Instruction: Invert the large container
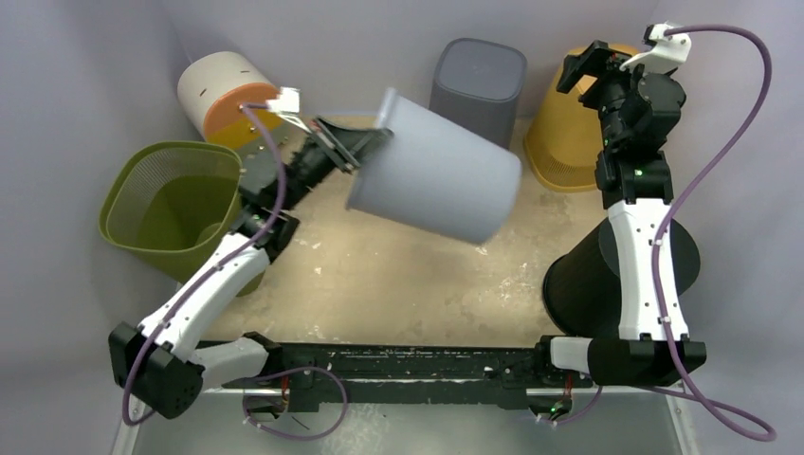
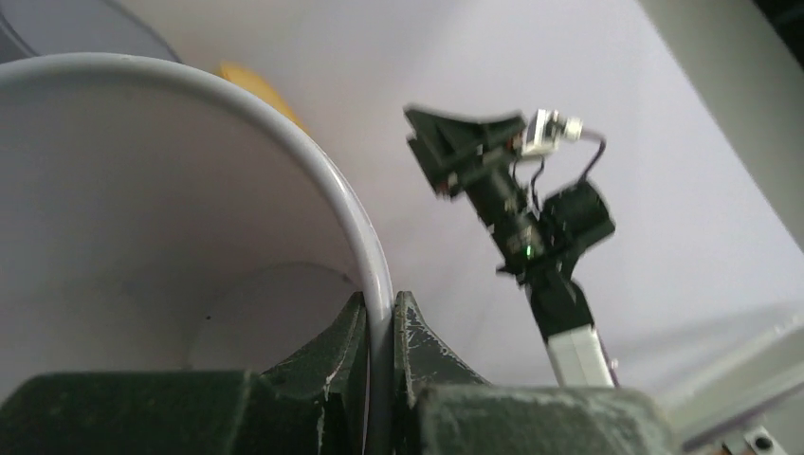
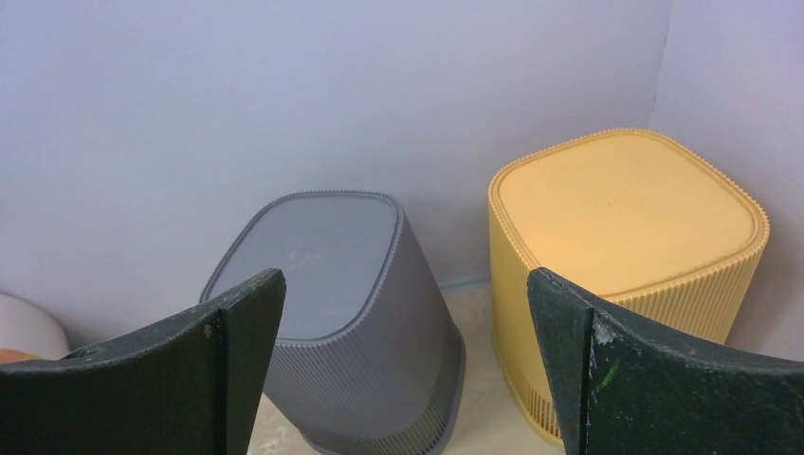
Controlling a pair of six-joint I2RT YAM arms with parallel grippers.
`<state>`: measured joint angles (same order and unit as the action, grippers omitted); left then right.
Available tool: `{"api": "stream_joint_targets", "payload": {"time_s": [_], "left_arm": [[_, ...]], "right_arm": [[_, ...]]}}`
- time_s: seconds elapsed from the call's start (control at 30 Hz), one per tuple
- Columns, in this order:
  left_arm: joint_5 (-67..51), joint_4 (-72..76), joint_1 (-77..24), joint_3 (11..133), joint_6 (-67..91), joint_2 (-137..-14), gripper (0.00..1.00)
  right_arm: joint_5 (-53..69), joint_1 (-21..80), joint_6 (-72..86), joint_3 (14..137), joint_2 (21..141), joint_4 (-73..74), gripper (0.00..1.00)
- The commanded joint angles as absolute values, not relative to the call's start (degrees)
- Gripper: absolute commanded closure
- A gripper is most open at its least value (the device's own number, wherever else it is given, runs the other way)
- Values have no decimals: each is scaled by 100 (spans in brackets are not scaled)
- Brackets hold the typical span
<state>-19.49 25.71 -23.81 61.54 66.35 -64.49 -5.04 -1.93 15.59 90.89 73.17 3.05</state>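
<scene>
The large container hangs tipped sideways, so next the left gripper should lower the container's rim onto the table by the dark grey ribbed bin and then let go of it with its opening down.
The large container [image 1: 446,180] is a smooth light grey bin, lifted off the table and tipped on its side, its mouth facing left toward the left arm. My left gripper [image 1: 365,142] is shut on its rim. In the left wrist view the rim [image 2: 377,275] runs between the two fingers of the left gripper [image 2: 380,313], one inside the bin and one outside, and the pale inside wall [image 2: 142,209] fills the left half. My right gripper [image 1: 593,66] is raised at the back right, open and holding nothing, as the right gripper [image 3: 406,277] also shows in its own view.
A dark grey ribbed bin [image 1: 479,81] [image 3: 332,313] and a yellow ribbed bin [image 1: 559,133] [image 3: 626,218] stand upside down at the back wall. An olive mesh basket [image 1: 171,204] stands at left, a white and orange container [image 1: 223,95] behind it. A black bin [image 1: 583,280] sits by the right arm.
</scene>
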Motion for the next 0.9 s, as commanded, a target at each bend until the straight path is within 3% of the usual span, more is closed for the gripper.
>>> {"api": "stream_joint_targets", "payload": {"time_s": [0.0, 0.23, 0.5, 0.63, 0.87], "left_arm": [[-1386, 3582, -3210, 5856, 6337, -6789, 100], [-1169, 5725, -3614, 4664, 7161, -7783, 100], [-1436, 7914, -4127, 4584, 8181, -9226, 100], [-1113, 9836, -4131, 4405, 9456, -10067, 100], [-1169, 9875, -4225, 5045, 9874, -10428, 100]], "right_arm": [[-536, -236, 1405, 9170, 7299, 197, 0], [-421, -357, 1293, 9152, 7255, 209, 0], [-363, -480, 1288, 9098, 7226, 190, 0], [-343, -520, 1300, 9048, 7216, 185, 0], [-325, -561, 1316, 8946, 7207, 126, 0]]}}
